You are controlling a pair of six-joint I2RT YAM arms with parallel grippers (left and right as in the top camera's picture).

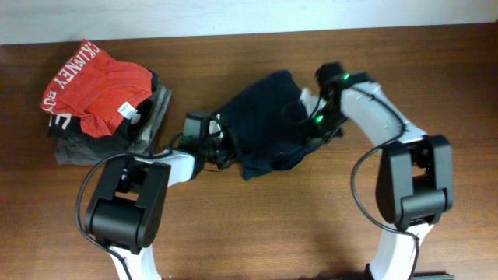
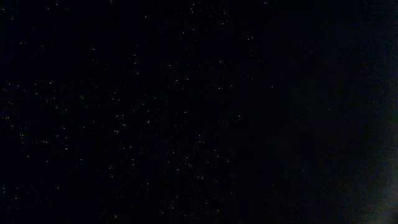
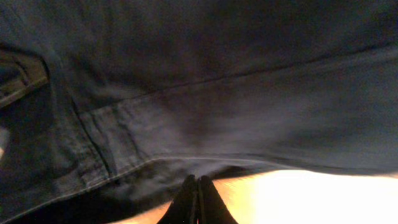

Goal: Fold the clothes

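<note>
The red garment on its stack (image 1: 101, 92) is to the left of my left gripper in the overhead view. My left gripper needs to lift the navy garment over it next and let go.
The clothes (image 1: 268, 117) are one dark navy garment, bunched up in the middle of the table. My left gripper (image 1: 226, 146) is pushed against its left edge, with the fingers hidden by cloth. The left wrist view is entirely black, so I cannot see how its jaws stand. My right gripper (image 1: 310, 118) is at the garment's right side. In the right wrist view, seamed navy cloth (image 3: 217, 93) fills the frame. There the right gripper (image 3: 198, 182) has its tips pressed together at the garment's hem, which hangs above the bright tabletop.
A red garment with white lettering (image 1: 97, 85) lies on a grey folded garment (image 1: 93, 148) at the back left. The brown wooden table (image 1: 272, 225) stretches toward me between the two arm bases.
</note>
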